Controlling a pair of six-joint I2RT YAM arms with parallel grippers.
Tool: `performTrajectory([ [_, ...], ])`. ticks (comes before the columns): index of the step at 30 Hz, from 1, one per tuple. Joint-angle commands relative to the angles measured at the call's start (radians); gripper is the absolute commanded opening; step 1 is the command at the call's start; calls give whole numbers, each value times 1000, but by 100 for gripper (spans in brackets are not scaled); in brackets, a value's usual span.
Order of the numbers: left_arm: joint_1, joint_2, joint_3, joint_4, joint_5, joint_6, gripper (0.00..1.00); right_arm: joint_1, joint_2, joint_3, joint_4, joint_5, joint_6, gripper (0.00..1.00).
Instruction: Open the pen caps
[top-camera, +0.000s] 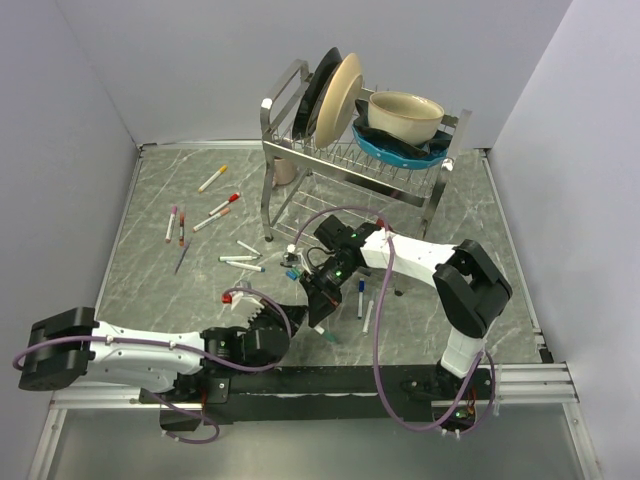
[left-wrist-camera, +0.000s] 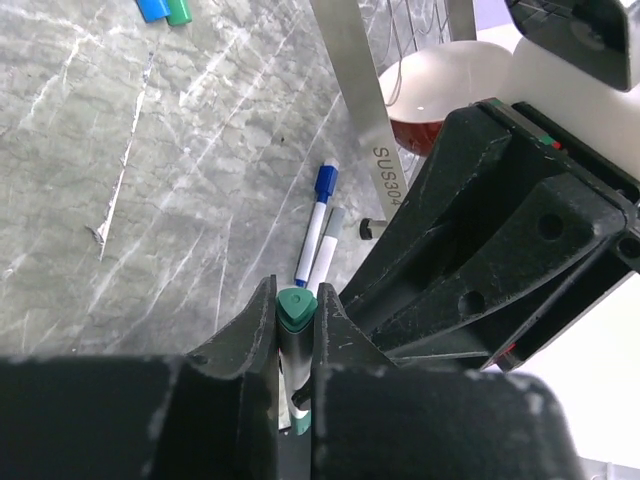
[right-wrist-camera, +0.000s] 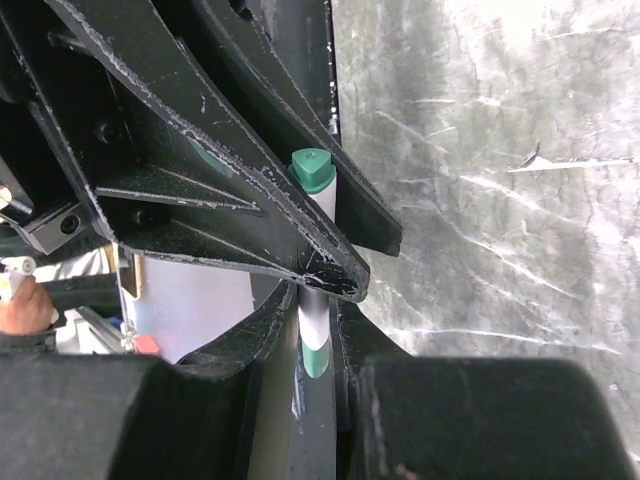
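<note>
I will swing my left gripper outward and to its left in the top view, over clear tabletop beside white pens, then lower and release the marker.
Both grippers hold one white marker pen with green ends, lifted between them near the table's front. In the left wrist view my left gripper (left-wrist-camera: 296, 302) is shut on it, and a green triangular end (left-wrist-camera: 296, 308) pokes out between the fingertips. In the right wrist view my right gripper (right-wrist-camera: 316, 320) is shut on the white barrel beside a green band (right-wrist-camera: 316, 355). I cannot tell which green end is the cap. From above the grippers (top-camera: 300, 318) (top-camera: 322, 303) meet tip to tip. Other capped pens lie on the table: yellow (top-camera: 223, 171), red (top-camera: 234, 198), pink (top-camera: 172, 210), blue (top-camera: 361, 288).
A steel dish rack (top-camera: 300, 160) with plates and a bowl stands at the back centre, and its leg (left-wrist-camera: 355, 110) is close to the grippers. A blue-capped pen (left-wrist-camera: 322, 215) and a grey one lie just beyond. Loose blue and green caps (left-wrist-camera: 165, 10) lie further off.
</note>
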Motion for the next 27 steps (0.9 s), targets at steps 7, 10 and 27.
performTrajectory([
  [7,118,-146,25,-216,6,-41,1,-2,-27,34,-8,14,-30,43],
  [10,159,-223,-17,-198,26,-26,1,-1,-21,33,-9,22,-33,46],
  [27,181,-240,-63,-86,69,5,1,-1,-16,31,3,-3,-15,38],
])
